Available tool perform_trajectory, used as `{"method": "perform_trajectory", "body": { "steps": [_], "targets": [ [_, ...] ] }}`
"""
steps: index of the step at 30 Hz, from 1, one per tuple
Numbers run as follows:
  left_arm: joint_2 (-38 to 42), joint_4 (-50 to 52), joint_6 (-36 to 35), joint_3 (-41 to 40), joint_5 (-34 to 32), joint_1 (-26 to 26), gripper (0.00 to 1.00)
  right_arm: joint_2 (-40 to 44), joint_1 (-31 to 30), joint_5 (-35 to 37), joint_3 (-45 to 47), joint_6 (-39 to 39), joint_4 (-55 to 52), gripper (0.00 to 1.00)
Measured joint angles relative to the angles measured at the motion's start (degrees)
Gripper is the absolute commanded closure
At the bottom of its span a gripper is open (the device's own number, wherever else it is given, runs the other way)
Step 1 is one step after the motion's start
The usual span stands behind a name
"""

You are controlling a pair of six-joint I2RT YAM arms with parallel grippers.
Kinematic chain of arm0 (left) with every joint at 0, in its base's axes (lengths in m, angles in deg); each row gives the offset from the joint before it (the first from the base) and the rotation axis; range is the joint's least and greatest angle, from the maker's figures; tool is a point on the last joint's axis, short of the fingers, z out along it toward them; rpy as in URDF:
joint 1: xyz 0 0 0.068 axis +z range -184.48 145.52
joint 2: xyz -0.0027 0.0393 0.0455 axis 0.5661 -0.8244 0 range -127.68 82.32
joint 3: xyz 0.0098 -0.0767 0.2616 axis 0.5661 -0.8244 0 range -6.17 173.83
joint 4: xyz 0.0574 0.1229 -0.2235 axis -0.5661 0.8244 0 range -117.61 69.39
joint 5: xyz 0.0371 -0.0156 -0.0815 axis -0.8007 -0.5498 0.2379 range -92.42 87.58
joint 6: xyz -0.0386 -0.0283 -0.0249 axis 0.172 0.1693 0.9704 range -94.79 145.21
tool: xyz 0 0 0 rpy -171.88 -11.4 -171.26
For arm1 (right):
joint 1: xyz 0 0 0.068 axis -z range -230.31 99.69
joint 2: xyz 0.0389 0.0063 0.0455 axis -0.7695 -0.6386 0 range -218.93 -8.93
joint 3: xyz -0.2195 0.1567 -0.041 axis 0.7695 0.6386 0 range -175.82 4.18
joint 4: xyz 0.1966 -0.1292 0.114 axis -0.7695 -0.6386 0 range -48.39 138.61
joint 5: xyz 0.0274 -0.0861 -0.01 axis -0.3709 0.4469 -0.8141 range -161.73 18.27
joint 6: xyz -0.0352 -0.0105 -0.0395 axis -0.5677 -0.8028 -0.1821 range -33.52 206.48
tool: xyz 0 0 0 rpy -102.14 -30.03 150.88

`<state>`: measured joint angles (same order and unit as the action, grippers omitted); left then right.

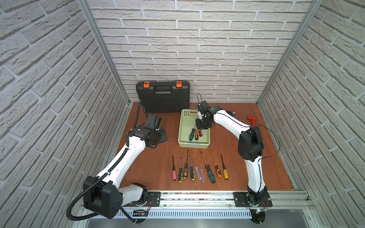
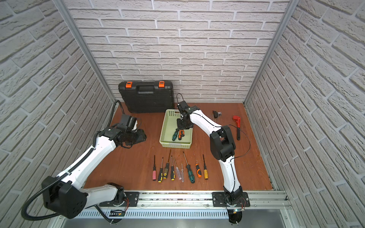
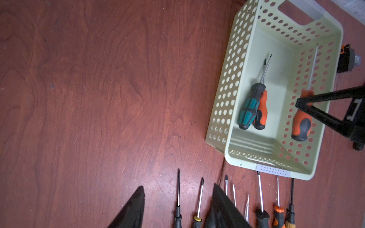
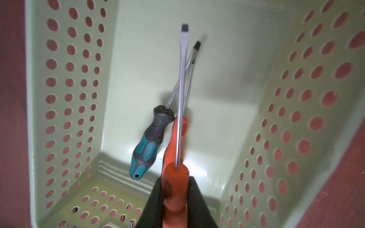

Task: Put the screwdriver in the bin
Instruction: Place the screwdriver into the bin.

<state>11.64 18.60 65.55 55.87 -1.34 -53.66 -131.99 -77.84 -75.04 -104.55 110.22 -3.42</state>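
My right gripper lowers the orange-and-black handle onto the bare bin bottom beside the orange screwdriver next and releases it, as it still hangs above that bottom.
The pale green bin stands mid-table. My right gripper hangs inside it, shut on the orange-and-black handle of a flat-blade screwdriver, whose shaft points toward the bin's far end. On the bin floor below lie a teal-and-black screwdriver and an orange one, side by side. My left gripper hovers open over the table left of the bin, with nothing between its fingers.
Several screwdrivers lie in a row in front of the bin. A black toolcase with orange latches leans on the back wall. A red pipe wrench and a small black part lie at the right.
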Motion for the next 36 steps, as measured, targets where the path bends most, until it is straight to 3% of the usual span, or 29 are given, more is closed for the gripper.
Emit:
{"method": "perform_trajectory", "body": {
  "steps": [30,33,36],
  "targets": [
    [0.9,0.0,-0.2,-1.4,0.1,0.9,0.44,-10.8,-2.2,8.6,-7.3,0.8,-1.2,0.91],
    [1.3,0.1,-0.2,-1.4,0.0,0.9,0.44,-10.9,-2.3,8.8,-7.4,0.7,-1.2,0.87],
    [1.5,0.1,-0.2,-1.4,0.0,0.9,0.44,-11.1,-2.3,8.9,-7.4,0.6,-1.2,0.77]
  ]
}}
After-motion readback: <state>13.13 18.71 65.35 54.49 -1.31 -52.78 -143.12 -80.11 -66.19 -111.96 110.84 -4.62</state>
